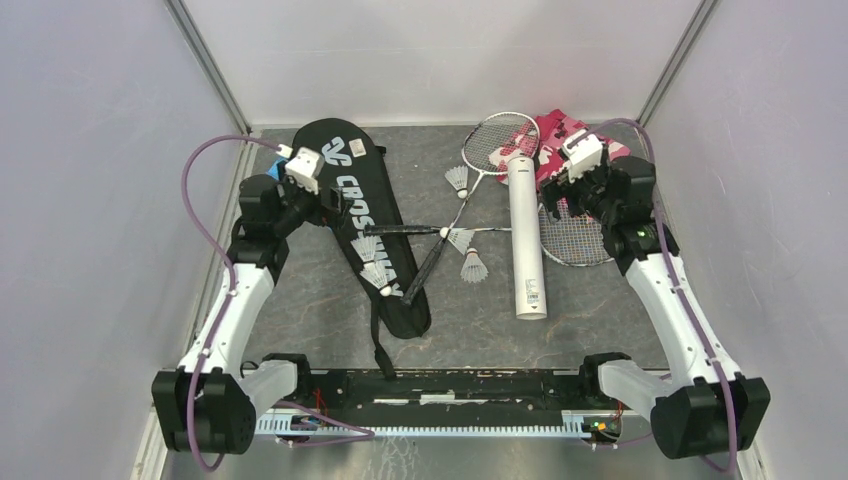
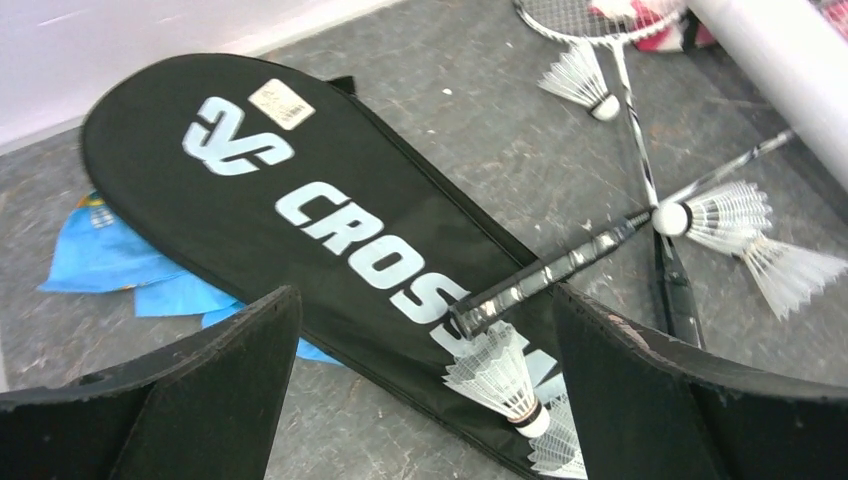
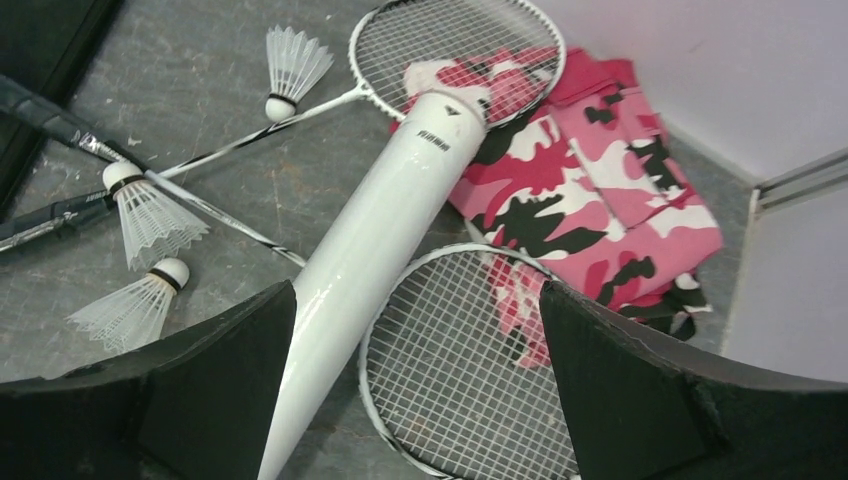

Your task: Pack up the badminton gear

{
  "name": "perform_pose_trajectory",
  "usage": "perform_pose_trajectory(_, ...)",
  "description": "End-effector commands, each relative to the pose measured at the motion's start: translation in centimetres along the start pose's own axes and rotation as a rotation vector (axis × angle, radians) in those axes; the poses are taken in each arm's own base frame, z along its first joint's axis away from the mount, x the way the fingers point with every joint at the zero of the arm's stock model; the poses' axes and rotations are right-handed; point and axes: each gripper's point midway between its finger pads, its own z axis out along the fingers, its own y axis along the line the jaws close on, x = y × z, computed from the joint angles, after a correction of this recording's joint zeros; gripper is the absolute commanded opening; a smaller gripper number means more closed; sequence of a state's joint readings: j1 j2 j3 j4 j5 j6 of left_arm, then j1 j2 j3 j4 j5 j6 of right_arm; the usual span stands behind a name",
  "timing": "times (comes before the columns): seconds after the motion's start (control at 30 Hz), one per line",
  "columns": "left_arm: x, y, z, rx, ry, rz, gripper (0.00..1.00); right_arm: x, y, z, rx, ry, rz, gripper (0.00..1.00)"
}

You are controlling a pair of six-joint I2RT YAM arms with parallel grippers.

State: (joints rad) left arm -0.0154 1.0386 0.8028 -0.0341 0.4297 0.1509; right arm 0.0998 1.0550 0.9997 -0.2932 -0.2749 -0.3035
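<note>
The white tube lies below my right gripper and to its left in the top view, so I will next move that gripper down and across onto the white tube's middle (image 1: 525, 220) (image 3: 352, 268).
The black "CROSSWAY" racket bag (image 1: 355, 200) lies flat at the left, with two shuttlecocks (image 1: 368, 250) on it. Two silver rackets cross in the middle: one head (image 1: 500, 140) at the back, the other head (image 1: 575, 238) at the right. The long white tube (image 1: 526, 235) lies on top of them, and three more shuttlecocks (image 1: 462, 238) lie left of it. My left gripper (image 1: 335, 208) is open and empty above the bag (image 2: 330, 220), near a black racket handle (image 2: 545, 275) and a shuttlecock (image 2: 500, 378). My right gripper (image 1: 565, 195) is open and empty above the right racket head (image 3: 470, 360) and the tube (image 3: 370, 260).
A pink camouflage cloth (image 3: 590, 170) lies in the back right corner under both racket heads. A blue printed cloth (image 2: 110, 260) sticks out from under the bag's left edge. White walls close in the back and both sides.
</note>
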Motion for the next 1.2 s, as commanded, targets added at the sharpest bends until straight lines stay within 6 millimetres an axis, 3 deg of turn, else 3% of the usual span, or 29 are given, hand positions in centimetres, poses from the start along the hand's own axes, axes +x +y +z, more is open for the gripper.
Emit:
perform_pose_trajectory(0.0, -0.3, -2.0, 0.9, 0.114, 0.035, 0.122, 1.00, 0.2, 0.7, 1.6, -0.001, -0.011, 0.019, 0.98)
perform_pose_trajectory(0.33, 3.5, -5.9, 2.2, 0.232, 0.102, 0.134, 1.00, 4.1, 3.0, 6.5, 0.029, 0.080, 0.092, 0.98)
perform_pose_trajectory(0.57, 3.3, -7.4, 1.9, 0.268, 0.027, 0.127, 1.00, 8.1, 3.5, 10.5, 0.078, 0.249, 0.176, 0.98)
perform_pose_trajectory(1.17, 3.4, -8.2, 1.7, 0.300, 0.002, 0.124, 1.00, 13.8, 4.3, 13.4, 0.104, 0.437, 0.238, 0.98)
